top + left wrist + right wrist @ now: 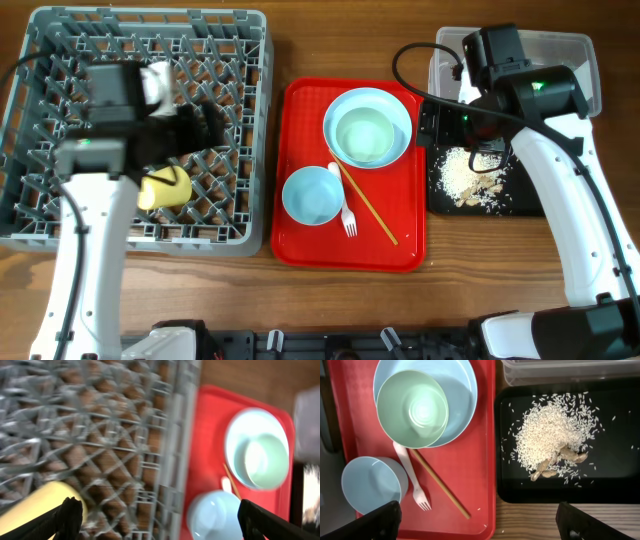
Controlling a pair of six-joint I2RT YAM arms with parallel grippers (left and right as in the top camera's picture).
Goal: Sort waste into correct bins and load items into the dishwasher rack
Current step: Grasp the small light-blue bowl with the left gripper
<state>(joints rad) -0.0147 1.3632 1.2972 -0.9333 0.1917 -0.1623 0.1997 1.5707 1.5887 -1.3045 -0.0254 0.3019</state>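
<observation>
My left gripper comes down past the rack onto the blue bowl's fork-side rim next, since the bowl sits below it and to its right in the overhead view.
The grey dishwasher rack stands at the left with the yellow cup lying in it; the cup also shows in the left wrist view. My left gripper is open and empty above the rack's right side. On the red tray a pale green bowl sits in the plate. A blue bowl, the white fork and a chopstick lie beside them. My right gripper is open and empty above the gap between the red tray and the black tray. Wrapper and tissue are not visible.
The black tray holds a heap of rice with beige scraps. The clear tub stands behind it. The red tray lies between the rack and the bins. The right arm crosses over the tub and the black tray.
</observation>
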